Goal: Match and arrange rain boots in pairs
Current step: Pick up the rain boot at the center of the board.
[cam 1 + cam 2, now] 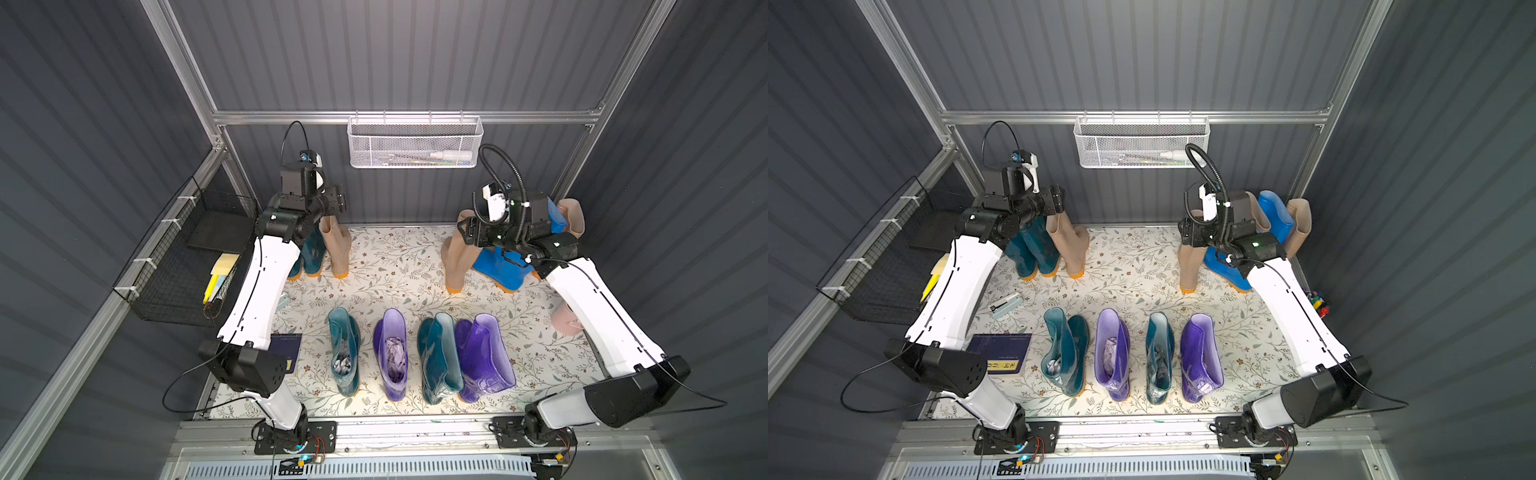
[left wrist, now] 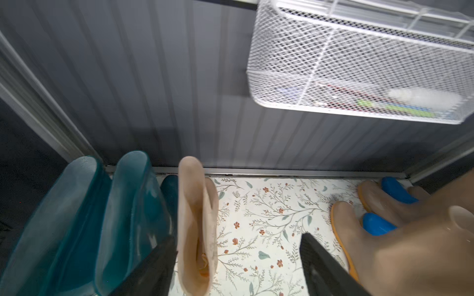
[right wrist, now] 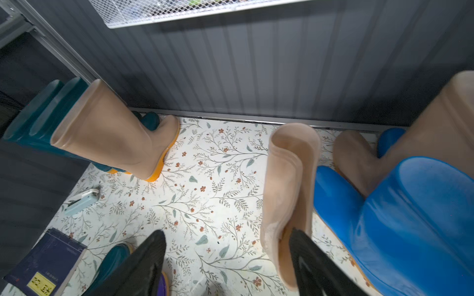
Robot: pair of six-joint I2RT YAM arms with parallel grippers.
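Observation:
Next, my right gripper shifts toward the blue boots and down over the beige boot's top rim [image 1: 465,215], since that rim is below its open fingers, nearer those boots.
Four rain boots stand in a front row on the flowered mat: dark teal [image 1: 345,353], purple [image 1: 392,353], dark teal [image 1: 440,357], purple [image 1: 484,357]. At the back left, two dark teal boots [image 1: 312,257] stand beside a beige boot [image 1: 337,245]. My left gripper [image 2: 238,266] hangs open above them, and that beige boot's top [image 2: 197,225] is just inside one finger. At the back right are a beige boot [image 1: 455,257], blue boots [image 1: 498,266] and two more beige boots [image 1: 573,216]. My right gripper [image 3: 228,264] is open, one finger at the near beige boot's mouth [image 3: 289,192].
A white mesh basket [image 1: 415,143] hangs on the back wall above the arms. A black wire basket [image 1: 187,257] hangs on the left wall. A dark blue notebook [image 1: 1003,353] and a pale stapler-like thing [image 1: 1007,304] lie front left. A pink cup [image 1: 563,320] stands under the right arm.

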